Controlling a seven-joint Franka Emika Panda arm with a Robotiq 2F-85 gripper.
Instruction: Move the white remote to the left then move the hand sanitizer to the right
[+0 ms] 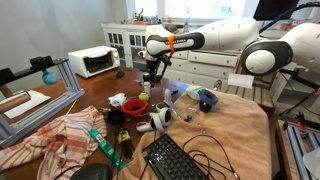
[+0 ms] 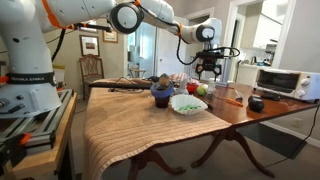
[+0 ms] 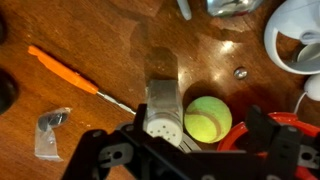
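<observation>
The clear container stands off-center between my open fingers beside the ball (image 3: pixel 207 118), so my gripper will go down onto it, slightly toward the orange tool.
My gripper (image 1: pixel 152 74) hangs open above the middle of the wooden table, also seen in an exterior view (image 2: pixel 208 72). In the wrist view the gripper (image 3: pixel 182 140) holds nothing. Between and below its dark fingers (image 3: pixel 265 132) lie a clear container with a white perforated cap (image 3: pixel 162 108) and a yellow-green tennis ball (image 3: pixel 207 118). A white remote (image 1: pixel 156 121) lies nearer the table's front, beside the keyboard and apart from the gripper. I cannot pick out the hand sanitizer with certainty in any view.
A red bowl (image 3: pixel 285 135) and a white round dish (image 3: pixel 298 40) sit close to the ball. An orange tool (image 3: pixel 68 70) and a foil scrap (image 3: pixel 50 132) lie on the wood. A black keyboard (image 1: pixel 178 160), a striped cloth (image 1: pixel 60 132) and a blue object (image 1: pixel 205 99) crowd the table.
</observation>
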